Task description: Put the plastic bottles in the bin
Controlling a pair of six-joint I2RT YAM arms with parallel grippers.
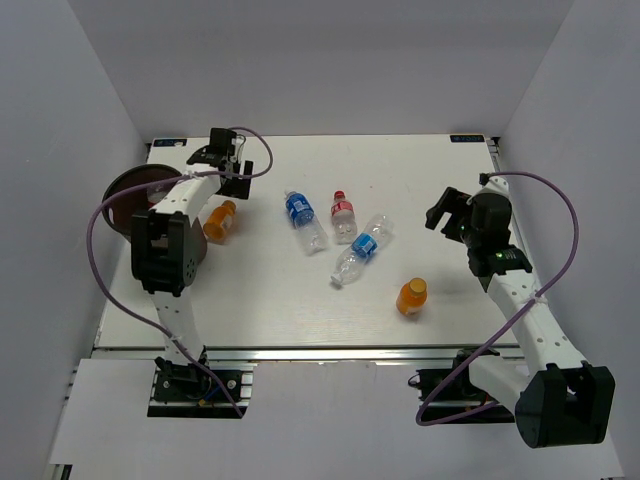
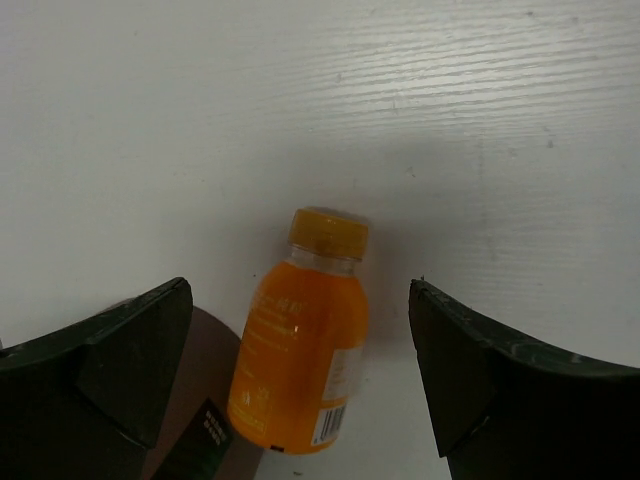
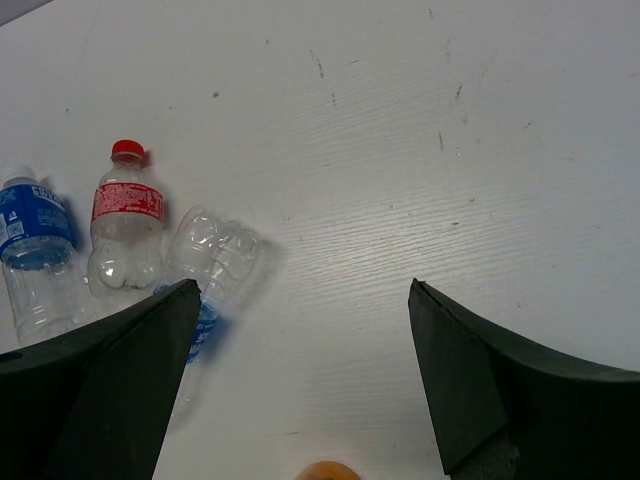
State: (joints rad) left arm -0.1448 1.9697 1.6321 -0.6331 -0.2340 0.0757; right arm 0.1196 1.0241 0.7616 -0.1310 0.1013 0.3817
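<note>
The short orange bottle (image 1: 220, 220) beside the bin (image 1: 128, 190) is already lined up between the open fingers of my left gripper, so that gripper needs to move down and ease back over it.
The dark brown bin (image 1: 128, 190) stands at the table's left edge. A short orange bottle (image 1: 220, 220) lies beside it; in the left wrist view this bottle (image 2: 300, 350) lies between and below my open fingers, next to the bin's wall (image 2: 195, 375). My left gripper (image 1: 213, 153) (image 2: 300, 288) is open and empty, held above it. Three clear bottles lie mid-table: blue label (image 1: 303, 218), red label (image 1: 343, 215), blue label (image 1: 362, 250). A second orange bottle (image 1: 411, 296) stands upright. My right gripper (image 1: 443, 210) (image 3: 304, 286) is open and empty, above bare table.
The right wrist view shows the blue-label bottle (image 3: 35, 245), the red-label bottle (image 3: 125, 210), a crumpled clear bottle (image 3: 212, 262) and the orange cap (image 3: 326, 470) at the bottom edge. White walls enclose the table (image 1: 400, 170).
</note>
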